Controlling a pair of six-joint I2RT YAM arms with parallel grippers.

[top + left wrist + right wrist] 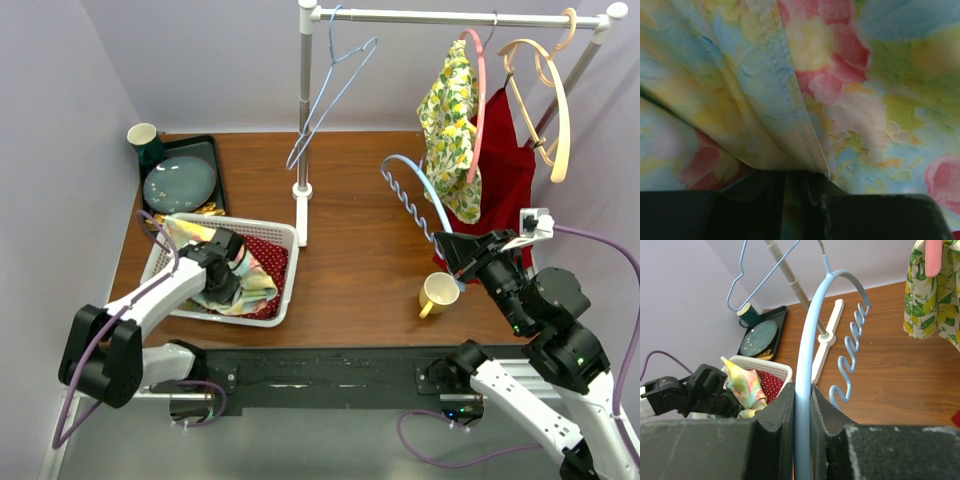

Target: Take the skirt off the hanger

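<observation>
The bar's empty part (408,17) is above and outward of my right gripper, so I need to lift outward with it, hook the hanger over that part and let the hanger go.
The floral pastel skirt (248,288) lies bunched in the white basket (285,232) at the table's front left. My left gripper (222,278) is pressed down into it. In the left wrist view the skirt (840,100) fills the frame, and a hemmed fold runs down between the dark fingers of the left gripper (802,187), which are shut on it. My right gripper (450,250) is shut on the light blue hanger (415,185), holding it bare above the table's right side. In the right wrist view the hanger's bar (810,340) passes straight through the right gripper (802,395).
A clothes rack pole (305,100) stands mid-table with a thin blue wire hanger (335,90). A lemon-print garment (450,130), a red garment (505,170) and a wooden hanger (550,100) hang at right. A yellow mug (438,293) sits below my right gripper. A tray with a plate (180,180) and a green cup (145,140) are at back left.
</observation>
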